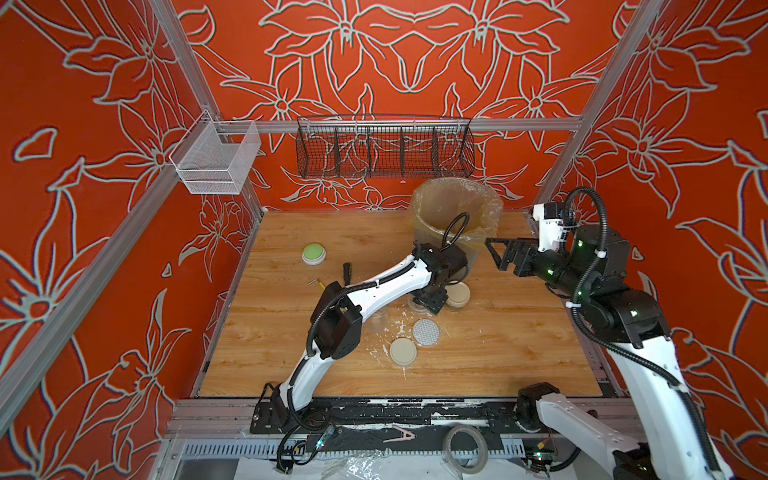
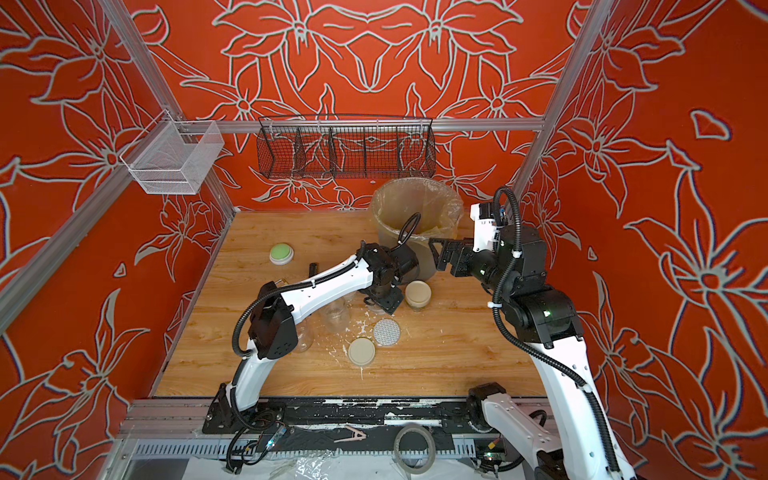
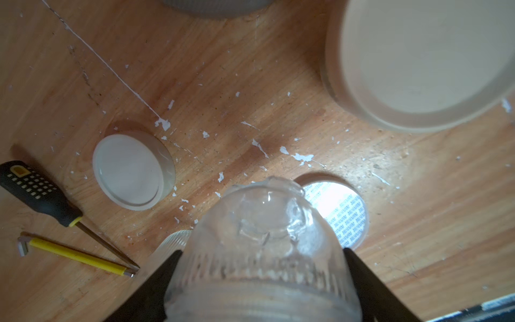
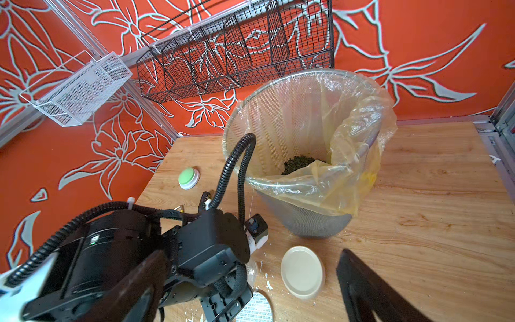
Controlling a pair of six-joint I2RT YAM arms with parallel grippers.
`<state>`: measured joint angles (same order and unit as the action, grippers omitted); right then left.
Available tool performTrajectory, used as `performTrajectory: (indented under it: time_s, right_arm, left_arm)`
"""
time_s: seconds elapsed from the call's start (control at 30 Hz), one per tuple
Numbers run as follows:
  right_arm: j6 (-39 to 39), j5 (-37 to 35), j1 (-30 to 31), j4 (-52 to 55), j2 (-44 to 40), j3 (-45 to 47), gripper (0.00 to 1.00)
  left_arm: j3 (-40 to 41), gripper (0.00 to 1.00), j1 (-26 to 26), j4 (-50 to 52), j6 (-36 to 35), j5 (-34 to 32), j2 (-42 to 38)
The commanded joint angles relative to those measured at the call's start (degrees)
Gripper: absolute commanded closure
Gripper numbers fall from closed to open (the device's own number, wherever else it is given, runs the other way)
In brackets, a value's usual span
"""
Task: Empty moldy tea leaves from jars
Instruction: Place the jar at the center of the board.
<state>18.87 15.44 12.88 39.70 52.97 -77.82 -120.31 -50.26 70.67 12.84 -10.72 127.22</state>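
The left gripper moves down to the tabletop (image 1: 409, 316) beside the white dotted lid next and releases it, as the glass jar is empty and bare wood lies beneath.
My left gripper (image 3: 260, 264) is shut on a clear, empty glass jar (image 3: 259, 223), its black fingers clamped on the ribbed neck; in a top view the gripper (image 1: 430, 301) points down at the table. Close beside it stands a jar with a cream lid (image 1: 457, 295) (image 4: 302, 271). Two more open jars (image 2: 336, 316) (image 2: 303, 338) sit half hidden by the left arm. A cream lid (image 1: 403, 351) and a white dotted lid (image 1: 425, 331) lie loose. Dark tea leaves (image 4: 299, 163) lie inside the bin. My right gripper (image 1: 496, 253) hovers open beside the bin, holding nothing.
The grey mesh bin (image 4: 312, 223) with a yellowish liner stands at the back. A green button (image 1: 314, 253), a screwdriver (image 3: 41, 195) and a yellow hex key (image 3: 78, 256) lie to the left. A black wire basket (image 1: 386, 149) and a white one (image 1: 216, 158) hang on the rails. White paint flecks dot the wood.
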Motion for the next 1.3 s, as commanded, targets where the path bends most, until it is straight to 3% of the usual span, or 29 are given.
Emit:
performTrajectory:
  time_s: [0.0, 0.53, 0.67, 0.73, 1.0, 1.13, 1.27]
  right_arm:
    - [-1.1, -1.1, 0.3, 0.7, -0.7, 0.7, 0.03]
    - [-0.7, -0.5, 0.3, 0.8, -0.7, 0.9, 0.03]
    - [-0.7, -0.7, 0.3, 0.9, -0.7, 0.9, 0.03]
    - [-0.6, -0.6, 0.3, 0.9, -0.8, 0.9, 0.03]
    - [-0.4, -0.4, 0.3, 0.6, -0.4, 1.7, 0.03]
    - [-0.1, -0.3, 0.4, 0.0, -0.3, 2.3, 0.03]
    - [0.1, -0.1, 0.4, -0.3, -0.2, 2.4, 0.03]
  left_arm:
    - [-1.0, 0.86, 0.6, 4.7, -0.5, -3.3, 3.5]
    - [5.1, 0.84, 2.5, 0.2, 0.7, -0.1, 6.5]
    - [6.6, 0.80, 3.0, -1.2, 0.7, 1.4, 6.9]
    - [6.6, 0.74, 3.2, -1.2, 0.9, 2.0, 7.2]
    - [7.8, 0.28, 3.2, -2.7, 0.5, 2.4, 4.5]
    - [8.5, 0.11, 3.2, -3.5, 0.3, 2.9, 1.6]
    - [9.4, 0.03, 3.1, -4.6, 0.1, 3.3, -2.0]
